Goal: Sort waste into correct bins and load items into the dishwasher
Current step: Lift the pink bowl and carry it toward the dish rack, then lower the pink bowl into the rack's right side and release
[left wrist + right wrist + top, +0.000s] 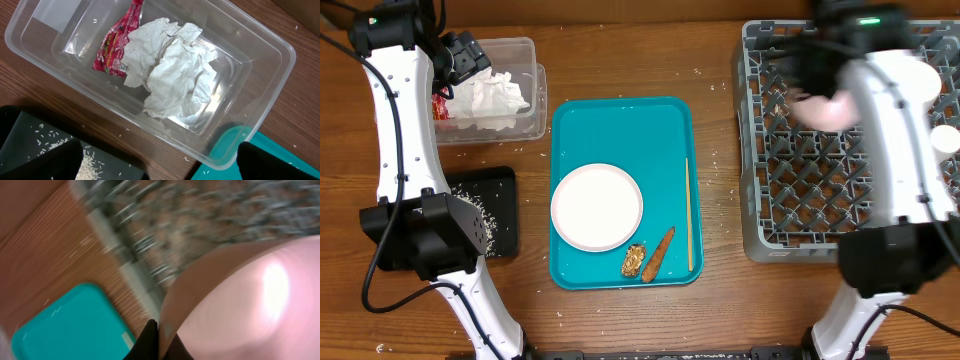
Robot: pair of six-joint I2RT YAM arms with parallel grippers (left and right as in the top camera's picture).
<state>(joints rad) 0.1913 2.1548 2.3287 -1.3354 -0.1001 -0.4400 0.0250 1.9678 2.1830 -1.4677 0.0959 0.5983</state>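
The pale-pink bowl goes right in the overhead view next as my right gripper tilts and lowers to release it on the dish rack's wires [948, 178]. They stand empty beside the small white cup.
My left gripper [160, 167] hangs open above the clear tub [260, 45], with nothing between its fingers. In the tub lie crumpled white napkins [175, 75] and a red wrapper [115, 47]. My right gripper [159, 330] is shut on the rim of a pale-pink bowl [240, 305], held over the left part of the grey dish rack [790, 190]; the view is blurred. On the teal tray [620, 125] lie a white plate [597, 207], a brown lump [633, 260] and a carrot-like stick [658, 255].
The black tray [505, 200] in front of the tub holds white crumbs [480, 215]. A thin wooden stick [688, 215] lies along the teal tray's right side. A white dish [920, 80] and a small white cup [945, 138] sit in the rack's right part.
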